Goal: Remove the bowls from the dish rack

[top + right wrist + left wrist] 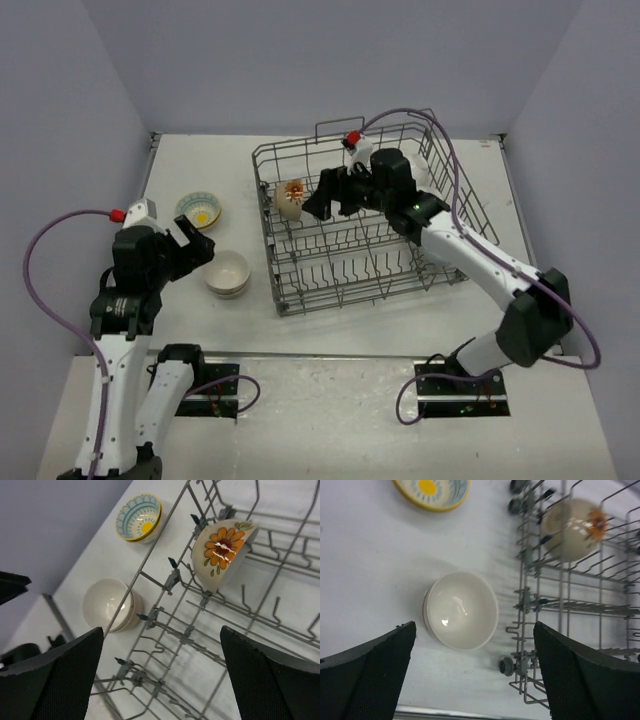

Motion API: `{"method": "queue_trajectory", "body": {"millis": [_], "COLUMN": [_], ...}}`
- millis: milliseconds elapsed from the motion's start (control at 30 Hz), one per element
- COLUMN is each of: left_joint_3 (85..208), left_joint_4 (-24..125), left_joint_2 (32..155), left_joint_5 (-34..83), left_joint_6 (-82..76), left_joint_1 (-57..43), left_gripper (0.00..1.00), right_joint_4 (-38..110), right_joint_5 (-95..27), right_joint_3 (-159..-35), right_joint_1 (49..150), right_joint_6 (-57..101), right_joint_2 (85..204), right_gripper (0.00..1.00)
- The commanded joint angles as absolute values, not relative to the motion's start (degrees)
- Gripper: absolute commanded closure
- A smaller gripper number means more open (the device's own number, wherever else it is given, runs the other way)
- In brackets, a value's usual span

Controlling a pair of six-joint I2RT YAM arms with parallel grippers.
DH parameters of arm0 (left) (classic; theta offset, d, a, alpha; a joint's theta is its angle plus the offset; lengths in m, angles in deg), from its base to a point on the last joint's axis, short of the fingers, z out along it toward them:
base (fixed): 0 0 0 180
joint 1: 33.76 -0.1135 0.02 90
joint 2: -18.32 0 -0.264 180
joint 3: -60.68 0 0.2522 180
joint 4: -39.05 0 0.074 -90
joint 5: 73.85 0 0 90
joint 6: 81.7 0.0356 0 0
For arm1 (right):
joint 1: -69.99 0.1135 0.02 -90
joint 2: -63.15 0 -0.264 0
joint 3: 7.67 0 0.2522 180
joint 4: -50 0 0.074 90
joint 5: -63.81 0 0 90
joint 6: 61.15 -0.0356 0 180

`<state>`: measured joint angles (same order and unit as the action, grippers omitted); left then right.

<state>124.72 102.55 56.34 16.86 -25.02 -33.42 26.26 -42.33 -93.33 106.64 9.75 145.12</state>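
Note:
The part of the bowl's rim beside the orange flower is clear of the rack's wires, so my right gripper will next come down onto it, to the left in the top view.
The grey wire dish rack stands at the table's middle right. One cream bowl with an orange flower leans on its side among the tines at the rack's far left; it also shows in the right wrist view and the left wrist view. My right gripper is open and empty over the rack, just right of that bowl. A stack of white bowls sits on the table left of the rack. My left gripper is open and empty above and left of the stack.
A teal-rimmed bowl with a yellow centre sits upright on the table behind the white stack, also in the wrist views. The rack's wheels and left wall stand close to the stack. Purple walls enclose the table.

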Motion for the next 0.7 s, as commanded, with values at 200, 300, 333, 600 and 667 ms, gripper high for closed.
{"method": "queue_trajectory", "body": {"millis": [200,300,333,600,667], "left_joint_3": [124.4,123.0,122.6,121.7,121.4], "left_joint_4": [89.5,87.8,87.4,86.8,86.6], "left_joint_2": [44.8,43.7,43.7,42.7,42.6], "left_joint_5": [11.2,11.7,11.6,13.7,14.0], "left_joint_6": [-13.8,-14.0,-14.5,-14.5,-14.5], "left_joint_1": [-33.5,-33.4,-33.4,-32.8,-32.4], "left_gripper": [0.0,0.0,0.0,0.0,0.0], "right_joint_4": [29.0,27.1,28.1,33.0,35.9], "right_joint_5": [-59.1,-56.9,-56.3,-63.0,-65.6], "right_joint_3": [-115.3,-117.8,-117.8,-120.8,-120.3], "right_joint_1": [97.9,97.9,97.9,97.9,97.9], "right_joint_6": [-11.5,-11.5,-12.1,-14.7,-16.8], "right_joint_2": [172.5,177.7,178.7,186.0,187.5], "right_gripper": [0.01,0.01,0.01,0.23,0.33]}}
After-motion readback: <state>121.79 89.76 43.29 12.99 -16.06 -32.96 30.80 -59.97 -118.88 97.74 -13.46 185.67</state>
